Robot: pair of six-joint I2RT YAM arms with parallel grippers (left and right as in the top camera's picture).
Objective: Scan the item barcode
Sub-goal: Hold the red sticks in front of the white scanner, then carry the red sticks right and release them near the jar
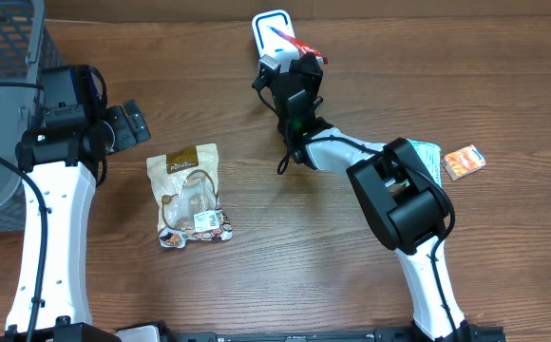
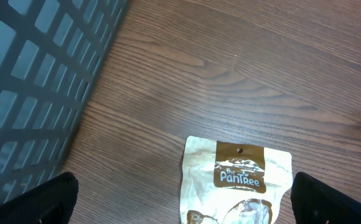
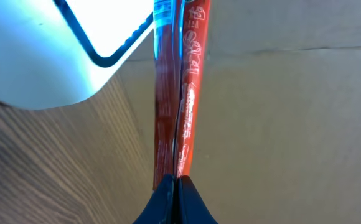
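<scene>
My right gripper draws back from the scanner (image 1: 271, 28) next, turns down and releases the red packet on the tabletop near the pale packet, where loose packets lie.
My right gripper (image 1: 299, 59) is shut on the lower end of a thin red packet (image 1: 307, 47), and it holds the packet upright at the table's far edge. In the right wrist view the red packet (image 3: 179, 93) rises edge-on from the closed gripper (image 3: 176, 182), right beside the white scanner (image 3: 75, 50) with its dark-outlined window. From overhead the scanner (image 1: 271, 28) stands just left of the packet. My left gripper (image 1: 128, 123) hangs open and empty at the left, above the top of a tan snack pouch (image 1: 190, 195).
A grey mesh basket (image 1: 0, 95) fills the far left and also shows in the left wrist view (image 2: 31, 81). The pouch (image 2: 239, 180) lies flat on the table, clear of the open left fingers (image 2: 43, 199). An orange packet (image 1: 464, 161) and a pale packet (image 1: 430, 157) lie at the right. Cardboard (image 3: 280, 124) backs the table.
</scene>
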